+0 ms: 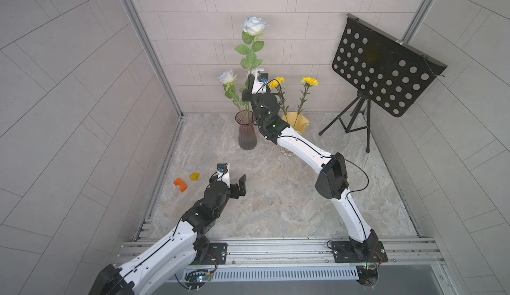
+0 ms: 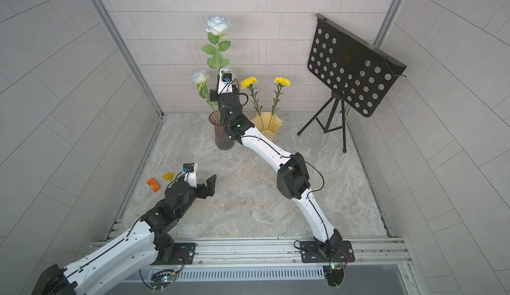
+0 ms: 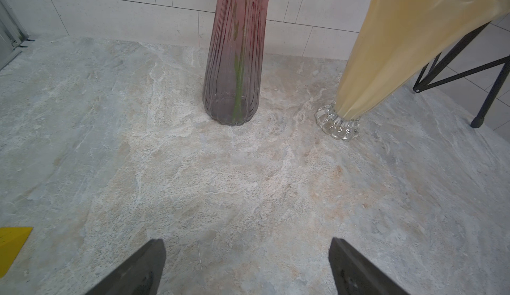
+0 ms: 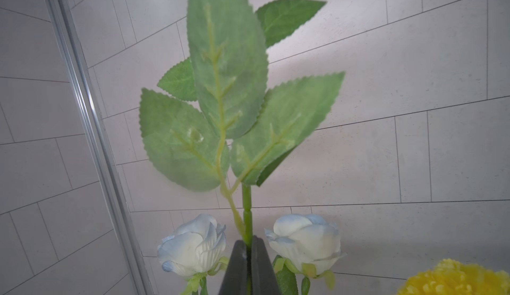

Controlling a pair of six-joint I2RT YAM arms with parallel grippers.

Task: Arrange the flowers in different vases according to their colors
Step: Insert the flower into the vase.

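The vase's opening is below my right gripper, so I need to move the gripper down next, ease the green stem into the purple vase and then release it.
My right gripper is shut on the green stem of a tall white rose, held upright above the ribbed purple vase. The stem's lower end is hidden behind the arm. Its broad leaves fill the right wrist view, with two more white roses on either side of the jaws. One of them shows in a top view, standing in the purple vase. Two yellow carnations stand in the pale yellow vase. My left gripper is open and empty over the front left of the table.
A black perforated music stand on a tripod stands at the back right. An orange block and a yellow block lie at the table's left edge beside my left gripper. Tiled walls close in the left, back and right.
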